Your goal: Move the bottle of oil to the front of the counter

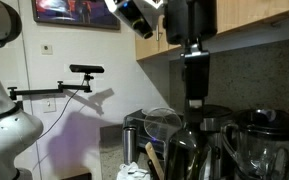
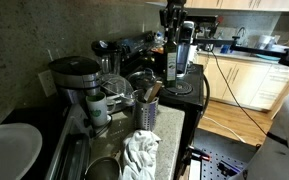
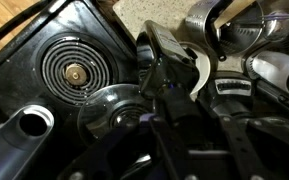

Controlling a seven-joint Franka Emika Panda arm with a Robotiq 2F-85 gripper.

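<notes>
My gripper still holds the bottle with its base in midair, so it should lower next and release it on the bare counter strip (image 3: 166, 12) between the utensil holder and the hob.
My gripper (image 1: 194, 58) (image 2: 176, 40) hangs from above, shut on a slim upright bottle. I take it for the bottle of oil (image 1: 195, 85) (image 2: 174, 62); it looks dark with a pale label, and no green cap shows. It is held just over a black hob (image 2: 189, 92) at the back. In the wrist view my dark fingers (image 3: 174, 110) fill the lower frame, with the bottle (image 3: 197, 72) between them and the hob's coil burner (image 3: 74, 72) beyond. The pale grey counter (image 2: 170, 128) runs toward the front.
Dark blender jugs (image 1: 269, 148) (image 1: 184, 152) and a wooden utensil (image 1: 152, 158) (image 2: 152, 93) crowd below the gripper. A steel appliance (image 2: 74, 75) stands by the wall. A white cloth (image 2: 139, 152) lies on the counter beside a metal bowl and a white plate (image 2: 9, 150).
</notes>
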